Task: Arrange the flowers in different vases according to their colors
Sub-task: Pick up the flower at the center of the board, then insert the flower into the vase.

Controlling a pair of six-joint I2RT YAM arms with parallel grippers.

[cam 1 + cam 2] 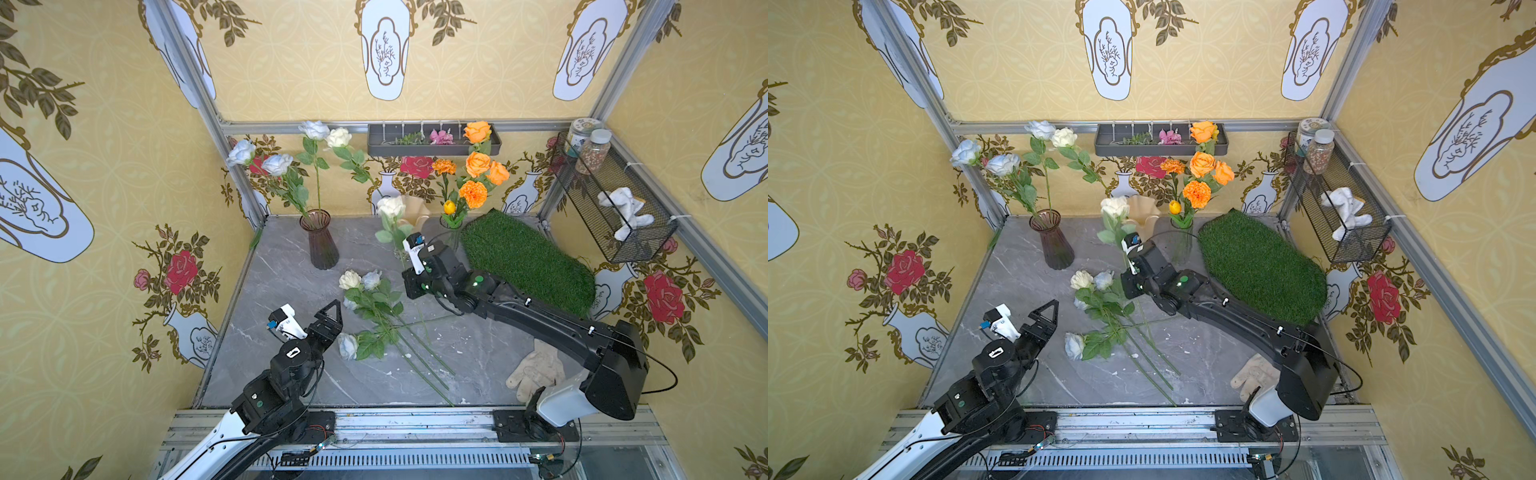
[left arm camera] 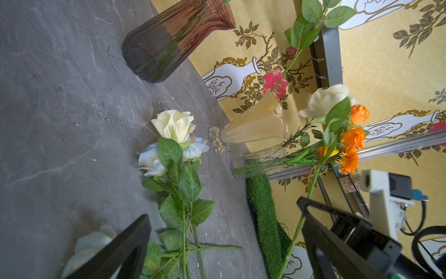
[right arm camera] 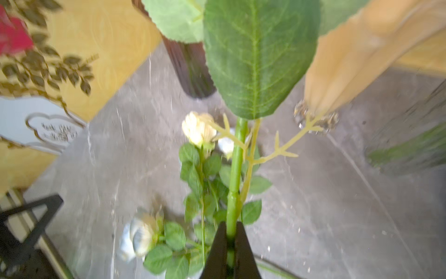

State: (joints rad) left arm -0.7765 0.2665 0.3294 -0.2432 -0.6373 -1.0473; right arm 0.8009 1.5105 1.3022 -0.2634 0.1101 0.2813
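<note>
I will raise my right gripper outward over the opening of the cream ruffled vase [image 1: 1142,206] next, then lower and release the rose's stem there: that vase holds a matching rose.
My right gripper [image 3: 230,241] is shut on the green stem of a cream-white rose [image 1: 390,206] and holds it upright just in front of the cream ruffled vase [image 1: 417,212], which has one cream rose [image 1: 338,137] in it. The smoky purple-brown vase [image 1: 320,241] holds pale blue-white roses [image 1: 276,164]. The clear vase [image 1: 451,235] holds orange flowers [image 1: 478,164]. On the table lie a cream rose [image 1: 350,279] and three pale blue-white roses [image 1: 347,345]. My left gripper [image 1: 328,322] stands open beside their blooms with nothing between its fingers.
A green grass mat [image 1: 528,262] leans at the right back. A work glove [image 1: 536,370] lies near the right arm's base. A wire basket [image 1: 615,224] with jars and a cloth hangs on the right wall. A grey tray [image 1: 432,143] hangs on the back wall.
</note>
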